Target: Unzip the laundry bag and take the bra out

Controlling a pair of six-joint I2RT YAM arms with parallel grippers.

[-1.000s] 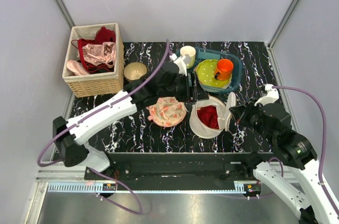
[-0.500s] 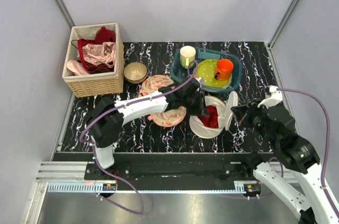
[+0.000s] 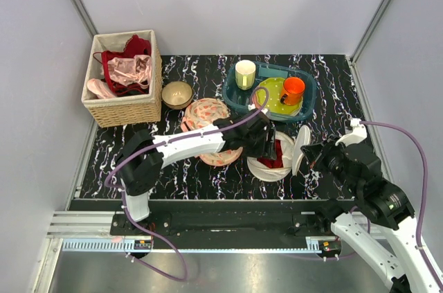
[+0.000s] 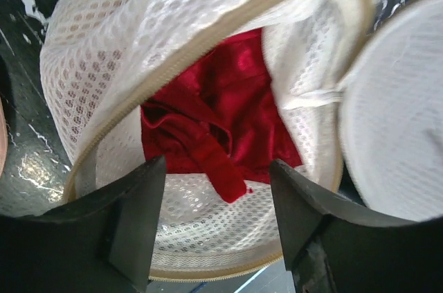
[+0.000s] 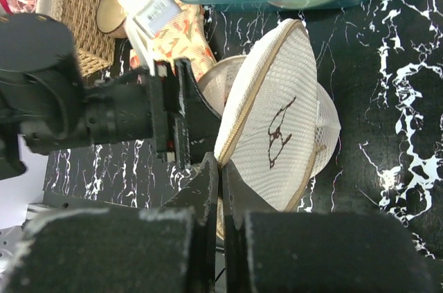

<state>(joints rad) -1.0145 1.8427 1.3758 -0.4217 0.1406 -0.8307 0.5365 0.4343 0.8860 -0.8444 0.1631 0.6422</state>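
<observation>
I will next move my left gripper outward and down through the opening of the laundry bag and close it on the red bra's loose narrow band (image 3: pixel 278 147) (image 4: pixel 195 95), because that part lies below and outward.
The white mesh laundry bag (image 3: pixel 266 170) lies unzipped at the table's front centre, its round lid (image 3: pixel 302 142) flipped up on the right. The red bra (image 4: pixel 228 99) lies bunched inside the bag (image 4: pixel 124 43), and a little of it shows in the top view (image 3: pixel 275 161). My left gripper (image 3: pixel 268 146) hangs over the bag's mouth, open and empty (image 4: pixel 218 227), a loose red strap just ahead of it between the fingers. My right gripper (image 3: pixel 304 149) is shut on the lid's zipped rim (image 5: pixel 221 163) and holds the lid (image 5: pixel 277 127) upright.
A wicker basket (image 3: pixel 124 107) of red and pink garments stands back left. A teal tray (image 3: pixel 237 96) holds a green spotted plate (image 3: pixel 272 96), an orange cup (image 3: pixel 293 89) and a cream cup (image 3: pixel 245 73). A small bowl (image 3: pixel 177 93) and an open peach floral bag (image 3: pixel 204 111) lie left of the white bag.
My left arm swung forward and right, bringing its gripper down over the open bag. My right gripper kept its hold on the lid and shifted slightly toward the front.
</observation>
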